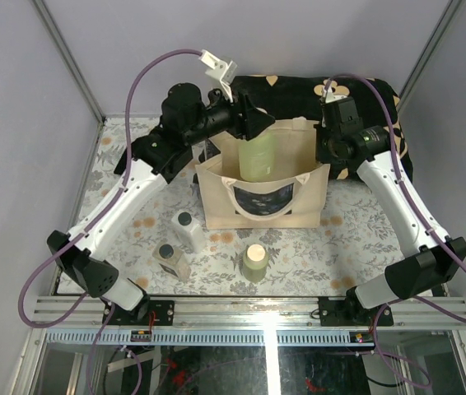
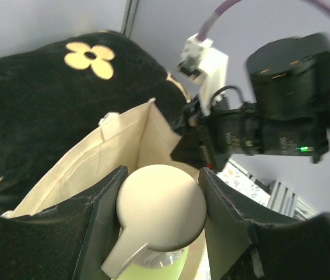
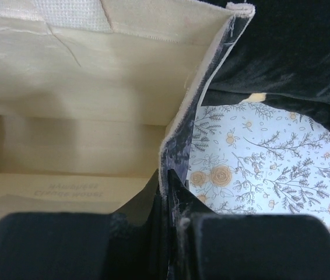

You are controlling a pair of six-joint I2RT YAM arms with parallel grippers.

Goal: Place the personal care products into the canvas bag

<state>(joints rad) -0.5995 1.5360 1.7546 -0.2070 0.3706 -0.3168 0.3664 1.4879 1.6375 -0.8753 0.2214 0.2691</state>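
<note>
I need to lower the hanging bottle to the bag's unpinched end [image 1: 224, 160] next and let go of its cap. That end is below my left gripper and to the left in the top view.
The canvas bag [image 1: 216, 202] stands open at the table's middle back. My left gripper [image 1: 253, 123] is shut on the beige round cap [image 2: 160, 207] of a pale green bottle [image 1: 258, 156], which hangs upright inside the bag's mouth [image 2: 95, 157]. My right gripper [image 1: 325, 160] is shut on the bag's right rim [image 3: 171, 140] and pinches the canvas. The other pale green bottle [image 1: 254, 262], the white bottle with a dark cap [image 1: 187, 230] and the squat clear-tan bottle [image 1: 170, 259] stand on the table in front of the bag.
A black cushion with beige flowers [image 1: 299, 90] lies right behind the bag and also shows in the left wrist view [image 2: 37, 105]. The floral tablecloth [image 1: 365, 239] covers the table. Grey walls close in the sides and back.
</note>
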